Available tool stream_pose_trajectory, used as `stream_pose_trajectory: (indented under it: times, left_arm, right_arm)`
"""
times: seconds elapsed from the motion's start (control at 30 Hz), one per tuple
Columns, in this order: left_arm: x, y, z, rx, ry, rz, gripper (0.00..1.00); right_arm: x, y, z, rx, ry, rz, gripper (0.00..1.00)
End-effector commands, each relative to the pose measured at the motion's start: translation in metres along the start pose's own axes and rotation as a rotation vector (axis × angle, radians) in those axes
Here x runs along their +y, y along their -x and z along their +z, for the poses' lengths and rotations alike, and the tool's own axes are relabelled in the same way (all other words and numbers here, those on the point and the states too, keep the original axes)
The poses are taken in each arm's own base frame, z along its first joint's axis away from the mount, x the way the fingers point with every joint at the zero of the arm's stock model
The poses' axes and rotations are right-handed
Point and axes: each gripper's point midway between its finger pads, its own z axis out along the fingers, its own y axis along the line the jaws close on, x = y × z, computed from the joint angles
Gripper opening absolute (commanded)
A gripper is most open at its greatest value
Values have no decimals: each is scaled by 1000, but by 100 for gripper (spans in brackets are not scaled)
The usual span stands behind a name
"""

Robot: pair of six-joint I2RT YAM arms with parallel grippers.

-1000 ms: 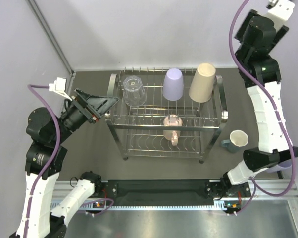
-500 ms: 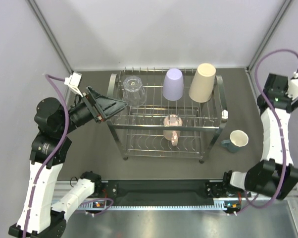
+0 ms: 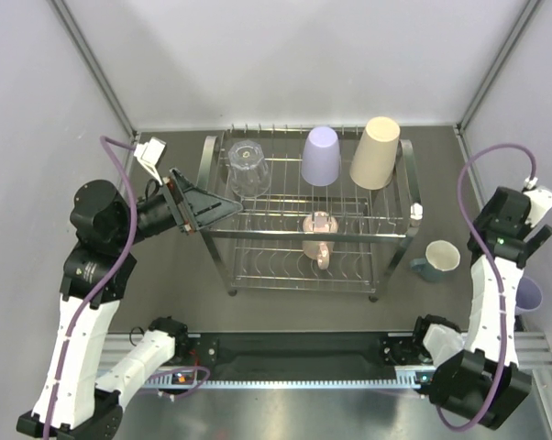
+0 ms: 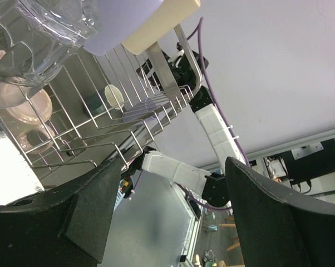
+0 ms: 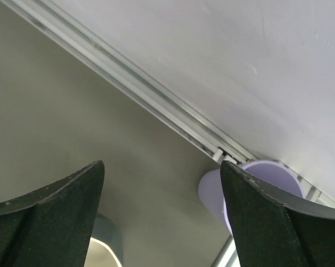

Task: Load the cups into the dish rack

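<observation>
I will turn my right gripper and lower its fingers back over both sides of the tumbler's far rim (image 3: 523, 280) (image 5: 226, 204) next, as the open lavender tumbler stands below and back.
The chrome dish rack (image 3: 400, 188) stands mid-table. On its top tier are an upturned clear glass (image 3: 248, 168), a lavender tumbler (image 3: 321, 154) and a beige tumbler (image 3: 375, 152). A pink mug (image 3: 319, 236) is on the lower tier. A teal mug (image 3: 436, 258) stands on the table right of the rack. A second lavender tumbler (image 3: 529, 295) stands at the right edge, also in the right wrist view (image 5: 256, 183). My left gripper (image 3: 223, 203) is open and empty at the rack's upper left, by the glass (image 4: 39, 33). My right gripper (image 5: 161, 167) is open and empty above the table between mug and tumbler.
A metal rail (image 5: 156, 105) and the white enclosure wall run close behind the right-hand tumbler. The rack's tube frame (image 4: 156, 67) lies just ahead of my left fingers. Dark mat lies bare to the left of the rack (image 3: 166, 275).
My right arm has swung down from high at the back right to low beside the right-hand lavender tumbler. My left gripper has moved right, up to the rack's left side.
</observation>
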Motion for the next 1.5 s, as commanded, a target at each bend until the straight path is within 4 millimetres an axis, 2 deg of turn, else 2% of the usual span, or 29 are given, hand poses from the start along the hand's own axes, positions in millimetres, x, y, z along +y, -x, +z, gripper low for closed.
stream_pose_trajectory:
  times: [0.0, 0.27, 0.37, 0.43, 0.47, 0.6, 0.63, 0.73, 0.9, 1.2, 1.47]
  left_arm:
    - [26, -9, 6, 47, 57, -36, 81]
    - [29, -25, 0, 99, 56, -38, 81]
    - [28, -29, -1, 112, 54, -28, 81]
    - [26, -30, -2, 116, 51, -20, 81]
    - [25, -31, -2, 120, 49, -18, 81]
    - [24, -35, -6, 124, 56, 6, 81]
    - [25, -36, -7, 128, 62, 6, 81]
    - [25, -37, -7, 132, 62, 3, 81]
    - [26, -36, -6, 132, 63, -2, 81]
    - [30, -35, -3, 132, 70, -9, 81]
    - [31, -28, 2, 127, 76, -4, 81]
  right_arm:
    - [-9, -8, -3, -38, -8, -23, 85]
    - [-23, -10, -14, -65, -38, 57, 88]
    - [-27, -19, -13, -23, -65, 131, 87]
    - [-23, -27, -12, 0, -53, 175, 86]
    - [-27, -36, -12, 24, -82, 184, 85]
    - [-34, -37, -13, 10, -106, 232, 83]
    - [-44, -39, -14, 10, -159, 255, 79]
    - [-56, -50, -13, 52, -232, 292, 72]
    - [-68, -56, -10, 76, -297, 325, 76]
    - [-63, -68, 6, 140, -284, 337, 75]
    - [-59, -92, 22, 204, -307, 330, 72]
